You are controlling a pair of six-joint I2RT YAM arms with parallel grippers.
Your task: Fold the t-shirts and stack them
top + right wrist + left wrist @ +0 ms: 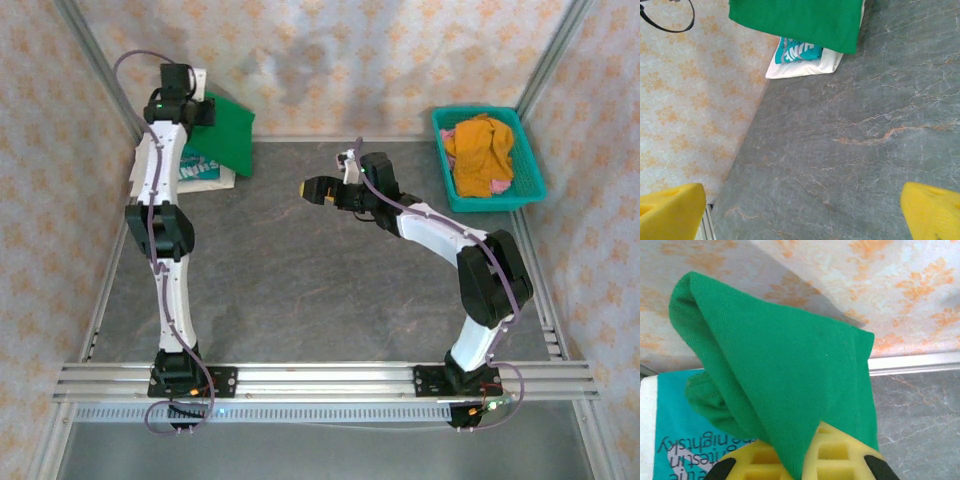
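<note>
The folded green t-shirt still hangs over the stack's edge. The left gripper will next move toward the side and go down over the teal t-shirt [198, 168] [682, 420] to release.
The deep-green t-shirt [228, 128] hangs folded from my left gripper [198, 108] at the back left corner, lifted over the stack. In the left wrist view the green t-shirt [785, 365] is pinched between the yellow fingers [845, 450], so my left gripper [807, 462] is shut on it. Below lie the teal t-shirt with white lettering [675, 440] and the white t-shirt [216, 183]. My right gripper [306, 189] stands open mid-table, nothing between its fingers [932, 210]. Its wrist view looks toward the green t-shirt [800, 20], the teal t-shirt [795, 50] and the white t-shirt [805, 67].
A teal basket [528, 160] holding orange cloth [480, 150] stands at the back right. Patterned walls [340, 60] close in the back and both sides. Grey marbled tabletop [300, 290] lies bare between the arms. A metal rail [320, 378] runs along the near edge.
</note>
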